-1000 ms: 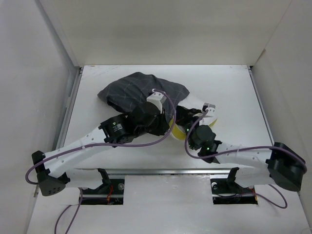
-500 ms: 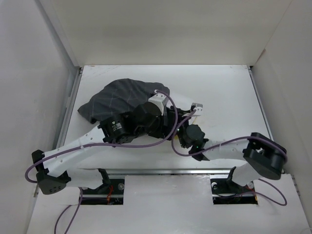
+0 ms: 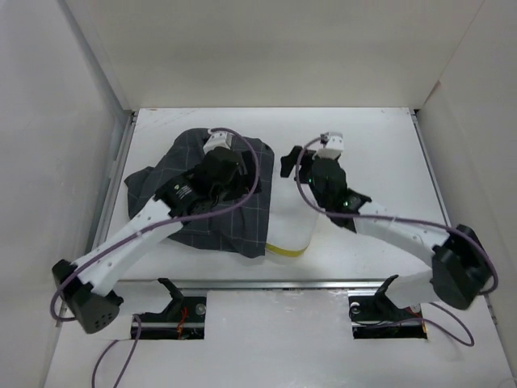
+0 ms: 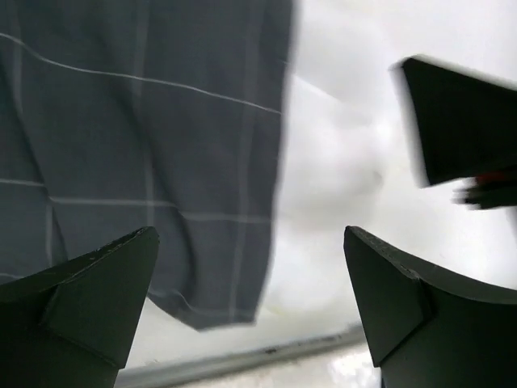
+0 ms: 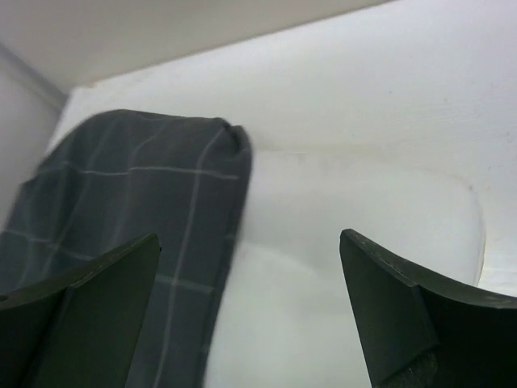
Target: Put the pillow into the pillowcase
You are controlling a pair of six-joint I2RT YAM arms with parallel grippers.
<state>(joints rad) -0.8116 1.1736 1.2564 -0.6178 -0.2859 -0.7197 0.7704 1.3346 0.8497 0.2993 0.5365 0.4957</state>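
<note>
My left gripper needs to move outward and down to close on the far end of the pillowcase's edge (image 3: 270,152), because the pillow is only partly inside it, with one end still sticking out.
The dark grey grid-patterned pillowcase (image 3: 202,226) lies flat on the left-centre of the table. The white pillow (image 3: 295,222) sticks out of its right side, and its yellow piped edge (image 3: 284,250) shows at the near corner. My left gripper (image 3: 229,179) hovers open over the pillowcase (image 4: 161,162), with the cloth's edge and the pillow (image 4: 339,186) below its empty jaws (image 4: 249,234). My right gripper (image 3: 297,162) is open above the pillow's far end. Its view has the pillowcase (image 5: 129,202) on the left and the bare pillow (image 5: 347,242) on the right, with nothing between the fingers (image 5: 248,236).
White walls close in the table (image 3: 380,145) on the left, back and right. A metal rail (image 3: 266,283) runs along the near edge. A dark blurred part of the other arm (image 4: 460,121) shows in the left wrist view.
Both grippers went from shut to open and let go. Both arms swung away from the near side toward the far end of the pillow. The pillowcase spread flatter, leaving the pillow's right part exposed.
</note>
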